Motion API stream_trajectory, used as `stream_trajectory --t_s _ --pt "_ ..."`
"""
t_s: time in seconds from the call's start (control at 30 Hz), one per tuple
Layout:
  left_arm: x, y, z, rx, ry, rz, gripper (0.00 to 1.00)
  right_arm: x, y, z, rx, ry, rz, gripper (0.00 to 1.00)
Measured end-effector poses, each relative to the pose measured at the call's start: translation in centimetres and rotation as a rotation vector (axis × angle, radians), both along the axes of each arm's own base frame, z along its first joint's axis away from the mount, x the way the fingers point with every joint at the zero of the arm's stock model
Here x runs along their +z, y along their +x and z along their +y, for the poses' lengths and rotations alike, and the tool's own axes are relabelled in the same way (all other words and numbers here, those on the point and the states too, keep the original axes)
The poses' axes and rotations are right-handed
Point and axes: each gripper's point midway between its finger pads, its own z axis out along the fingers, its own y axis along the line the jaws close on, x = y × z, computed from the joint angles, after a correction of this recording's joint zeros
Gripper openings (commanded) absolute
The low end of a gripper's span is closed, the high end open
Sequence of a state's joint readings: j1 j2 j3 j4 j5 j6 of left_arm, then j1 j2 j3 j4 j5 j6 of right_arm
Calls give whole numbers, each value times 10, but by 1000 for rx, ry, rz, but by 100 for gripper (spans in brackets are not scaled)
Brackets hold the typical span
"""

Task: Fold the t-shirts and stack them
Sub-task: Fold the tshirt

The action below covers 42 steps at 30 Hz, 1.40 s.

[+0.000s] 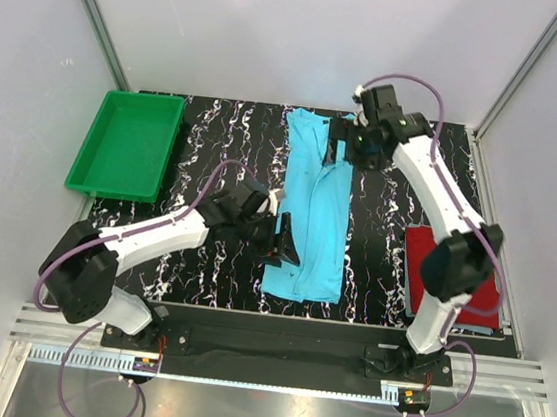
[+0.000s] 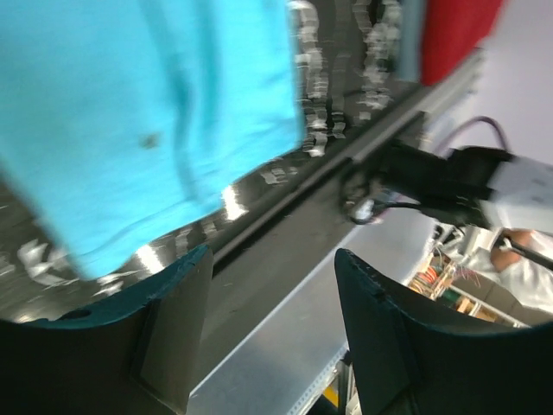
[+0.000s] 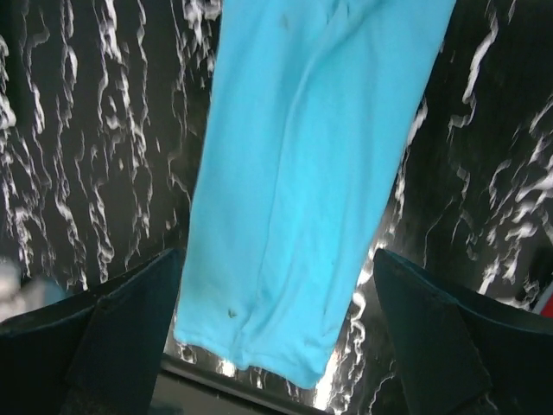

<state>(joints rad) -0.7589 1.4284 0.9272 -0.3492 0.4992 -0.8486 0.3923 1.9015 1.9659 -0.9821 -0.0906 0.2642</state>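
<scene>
The folded turquoise t-shirt's near corner (image 1: 336, 299) (image 3: 309, 378) on the dark red t-shirt's side lies flat and uncovered. I will swing my right gripper back next and lower it onto that corner.
The turquoise t-shirt (image 1: 313, 213) lies folded into a long narrow strip down the middle of the black marbled mat; it also shows in the left wrist view (image 2: 147, 112) and the right wrist view (image 3: 302, 190). The dark red t-shirt (image 1: 424, 260) is a folded rectangle at the right, partly hidden by the right arm. My left gripper (image 1: 285, 241) is open and empty at the strip's left edge near its near end. My right gripper (image 1: 338, 145) is open and empty above the strip's far right edge.
A green plastic tray (image 1: 125, 143) stands at the far left of the mat. White enclosure walls ring the table. The metal rail (image 1: 272, 354) runs along the near edge behind the arm bases.
</scene>
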Motion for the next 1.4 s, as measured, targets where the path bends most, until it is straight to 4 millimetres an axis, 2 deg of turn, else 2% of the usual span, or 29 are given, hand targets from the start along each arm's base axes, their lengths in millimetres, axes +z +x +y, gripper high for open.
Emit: stream_trajectory --t_s 0.1,0.13,0.23,0.37,0.43,0.47,0.57,0.77,0.83,1.03,1.2,1.4 --pt "-23 2 27 49 64 36 62 -22 -54 -15 5 1 103 92" --pt "-30 2 37 65 84 51 62 -37 -73 -20 5 2 148 87" --pt "-47 4 61 117 129 86 62 -83 -136 -35 -7 3 315 80" --pt "-61 5 74 139 164 110 61 -134 -218 -52 -46 38 518 78" --pt "-67 4 75 134 178 121 60 -143 -237 -57 -70 64 558 76" --pt "-73 4 75 129 190 133 60 -146 -244 -58 -78 83 569 71" --pt "-83 2 77 123 212 157 59 -154 -252 -58 -111 153 588 63" --pt "-100 -6 82 117 243 209 57 -161 -249 -48 -165 263 617 63" --pt "-103 -8 82 113 247 219 57 -167 -250 -43 -178 293 638 60" --pt "-105 -12 76 90 236 225 57 -194 -265 -41 -250 307 746 58" --pt "-105 -20 65 55 217 233 57 -200 -269 -42 -285 313 760 58" --pt "-105 -21 64 61 216 241 56 -200 -268 -38 -296 345 764 58"
